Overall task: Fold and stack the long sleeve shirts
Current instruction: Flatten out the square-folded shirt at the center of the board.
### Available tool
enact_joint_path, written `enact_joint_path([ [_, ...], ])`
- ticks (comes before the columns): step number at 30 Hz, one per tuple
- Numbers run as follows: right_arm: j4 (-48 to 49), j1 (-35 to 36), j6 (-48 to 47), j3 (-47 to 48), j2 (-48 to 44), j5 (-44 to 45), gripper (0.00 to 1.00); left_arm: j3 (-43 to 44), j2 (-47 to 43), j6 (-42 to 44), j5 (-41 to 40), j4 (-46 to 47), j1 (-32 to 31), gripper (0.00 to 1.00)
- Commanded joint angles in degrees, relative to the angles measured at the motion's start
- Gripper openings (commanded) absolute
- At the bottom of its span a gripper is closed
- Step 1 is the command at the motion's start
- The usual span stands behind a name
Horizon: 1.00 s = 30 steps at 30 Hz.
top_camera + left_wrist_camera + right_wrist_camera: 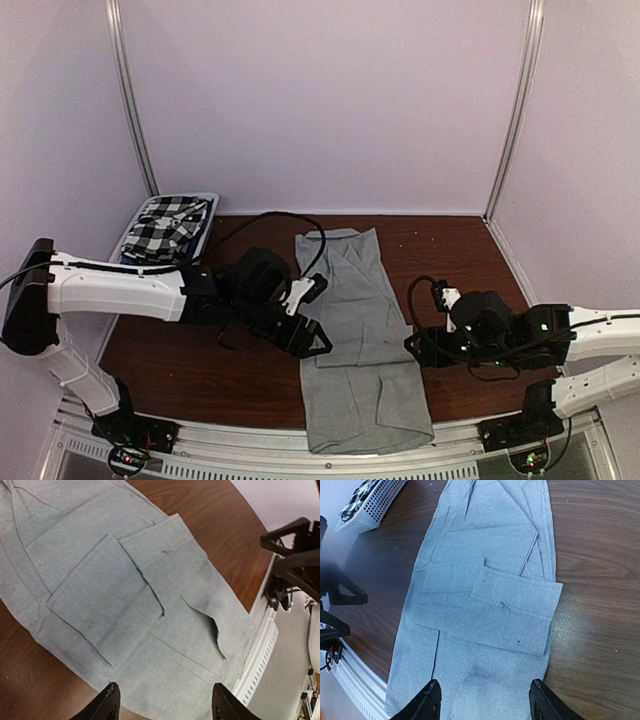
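Note:
My left gripper will next move its open fingers down and outward to pinch the folded sleeve's cuff end, because this top layer is below it and outward of it.
The light grey shirt lies flat in a long narrow strip down the middle of the table, sleeves folded onto it; it also fills the left wrist view and the right wrist view. Its near end hangs over the table's front edge. The black-and-white checked shirt sits bunched in the white basket at the far left. My left gripper is open and empty at the grey shirt's left edge. My right gripper is open and empty at its right edge.
The brown table ends in a white slotted rail at the front. Pale walls close in the back and sides. The basket also shows in the right wrist view. The right arm's frame shows in the left wrist view.

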Motion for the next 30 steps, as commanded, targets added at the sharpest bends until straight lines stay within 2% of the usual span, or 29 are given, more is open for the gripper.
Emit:
enact_joint_path([
  [1,3.4,-1.3,-2.9,4.1,6.1,7.1,0.61,4.4,8.2,-1.3,-6.5,1.0,2.7,0.64],
  [7,6.3,-2.7,-4.8,7.2,13.0,8.3,0.62,8.8,16.4,-2.2,-8.8,1.2,3.9,0.63],
  [22,9.6,-5.4,-8.3,8.1,18.4,7.1,0.62,14.6,26.3,-2.6,-12.0,2.1,4.0,0.66],
  [28,10.9,-5.8,-8.6,8.1,19.3,6.4,0.62,16.5,26.7,-2.5,-11.5,2.1,3.6,0.55],
  [30,11.2,-6.1,-8.6,8.2,20.0,6.2,0.62,16.8,26.6,-2.4,-11.3,2.1,3.4,0.46],
])
